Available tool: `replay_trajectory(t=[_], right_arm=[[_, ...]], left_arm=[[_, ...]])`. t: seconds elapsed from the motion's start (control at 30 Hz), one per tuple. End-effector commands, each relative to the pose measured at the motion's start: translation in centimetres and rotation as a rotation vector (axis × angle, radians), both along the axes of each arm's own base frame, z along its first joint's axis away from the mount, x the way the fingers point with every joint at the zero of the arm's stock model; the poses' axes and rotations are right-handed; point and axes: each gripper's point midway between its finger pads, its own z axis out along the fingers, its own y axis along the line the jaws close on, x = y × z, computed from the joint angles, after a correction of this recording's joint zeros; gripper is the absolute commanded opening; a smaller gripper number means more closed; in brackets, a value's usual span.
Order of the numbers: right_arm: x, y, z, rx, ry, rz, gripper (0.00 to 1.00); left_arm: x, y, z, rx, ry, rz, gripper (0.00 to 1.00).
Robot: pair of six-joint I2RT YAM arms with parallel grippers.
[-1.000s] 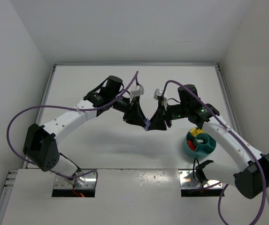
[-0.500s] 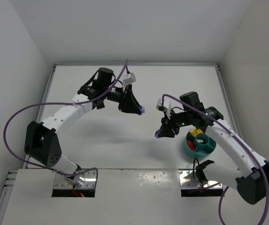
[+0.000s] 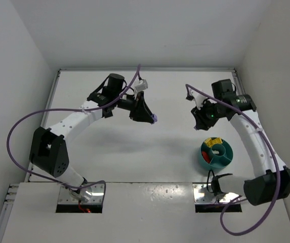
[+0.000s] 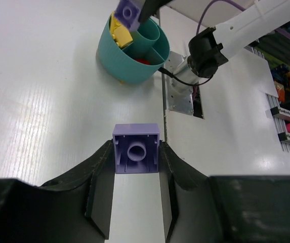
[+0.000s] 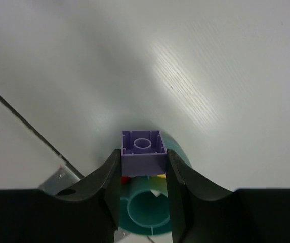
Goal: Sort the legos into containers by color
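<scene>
I will move my right gripper down over the empty section of the container beside the yellow legos next, to release there. That section is below the gripper and to its right in the top view.
My left gripper [image 3: 150, 116] is shut on a lavender-purple lego [image 4: 136, 155], held in the air over the middle of the table; the lego shows at its tip in the top view [image 3: 155, 119]. My right gripper [image 3: 203, 121] is shut on a second lavender-purple lego [image 5: 143, 150], held above the far edge of the round teal bowl [image 3: 204, 158]. The bowl holds yellow legos [image 3: 215, 145] in its far compartment and a red lego [image 3: 206, 157] on its left. In the left wrist view the bowl [image 4: 119, 58] stands ahead, with the right gripper's lego [image 4: 129, 11] over it.
White walls close the table on three sides. Two metal base plates [image 3: 209, 195] sit at the near edge; the right one is just in front of the bowl. A purple cable [image 3: 18, 126] loops off each arm.
The grippers met at mid-table on one purple piece, then drew apart, each with a purple lego. The left went back and left; the right swung right, to above the bowl's far edge.
</scene>
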Motion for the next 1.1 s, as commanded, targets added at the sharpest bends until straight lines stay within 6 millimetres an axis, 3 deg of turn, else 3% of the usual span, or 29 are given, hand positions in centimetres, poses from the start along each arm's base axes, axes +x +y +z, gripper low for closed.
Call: replay_trajectory(t=[0.0, 0.1, 0.17, 0.33, 0.4, 0.57, 0.7, 1.07], right_arm=[[0.5, -3.8, 1.5, -0.122, -0.007, -0.012, 0.00], [-0.1, -7.5, 2.2, -0.201, 0.015, -0.039, 0.00], [-1.2, -10.2, 1.7, -0.241, 0.087, -0.081, 0.00], [-1.7, -15.7, 1.4, -0.276, 0.128, -0.150, 0.00], [-1.9, -17.0, 1.4, -0.290, 0.122, -0.156, 0.00], [-4.9, -19.8, -2.0, -0.313, 0.194, -0.053, 0.00], [-5.6, -20.1, -3.2, -0.287, 0.189, 0.019, 0.00], [-5.2, -17.2, -5.9, -0.122, 0.152, 0.173, 0.00]], left_arm=[[0.6, 0.0, 0.3, -0.030, -0.028, -0.017, 0.11], [1.0, 0.1, 0.4, -0.035, -0.034, -0.017, 0.11], [1.0, 0.0, 0.1, -0.037, -0.033, -0.028, 0.11], [1.3, 0.1, -0.3, -0.042, -0.020, -0.034, 0.11], [1.4, 0.1, -0.3, -0.043, -0.029, -0.036, 0.11], [1.2, 0.5, -0.9, -0.049, -0.023, -0.049, 0.11], [1.4, 0.9, -1.2, -0.046, -0.022, -0.040, 0.11], [1.9, 0.6, -2.1, -0.042, -0.013, -0.040, 0.11]])
